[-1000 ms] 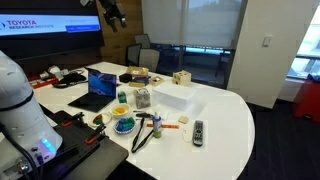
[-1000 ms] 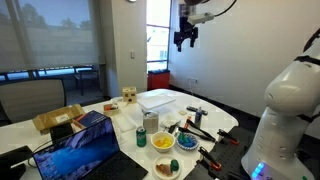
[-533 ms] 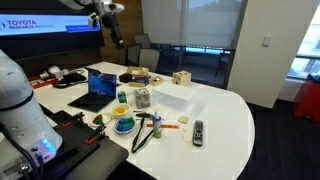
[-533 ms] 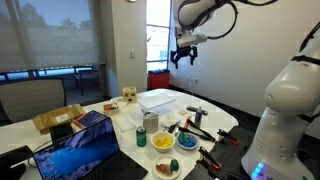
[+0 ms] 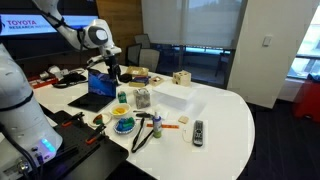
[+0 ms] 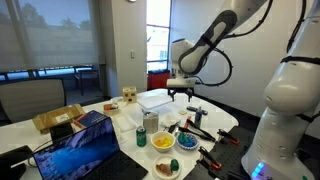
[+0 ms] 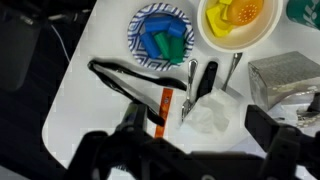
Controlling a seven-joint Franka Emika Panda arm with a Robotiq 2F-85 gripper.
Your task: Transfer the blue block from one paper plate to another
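Note:
I need to move my gripper far down over the blue-rimmed plate next, onto the blue block [image 7: 152, 42] beside the teal-green piece, because my open fingers are well above it.
A blue-rimmed paper plate [image 7: 160, 35] holds several small blue blocks [image 7: 152, 42] with two green pieces beside them. It also shows in both exterior views [image 5: 123, 126] [image 6: 187, 143]. A white bowl [image 7: 238, 20] with yellow items lies next to it [image 5: 120, 111] [image 6: 163, 141]. My gripper [image 7: 198, 125] is open and empty, above the table beside the plate and bowl, its dark fingers at the lower edge of the wrist view. In both exterior views it hangs well above the table [image 5: 112, 68] [image 6: 182, 93].
Black tongs, an orange strip [image 7: 161, 105], metal cutlery [image 7: 200, 85] and a crumpled tissue [image 7: 210, 112] lie under the gripper. An open laptop [image 5: 100, 85], a white box [image 5: 170, 97], a remote [image 5: 198, 130] and a wooden box [image 5: 181, 77] stand on the white table [image 5: 225, 115].
The arm has come down from high above but is still well above the table's cluttered part near the plate and bowl. The gripper stays open and empty. Nothing on the table moved.

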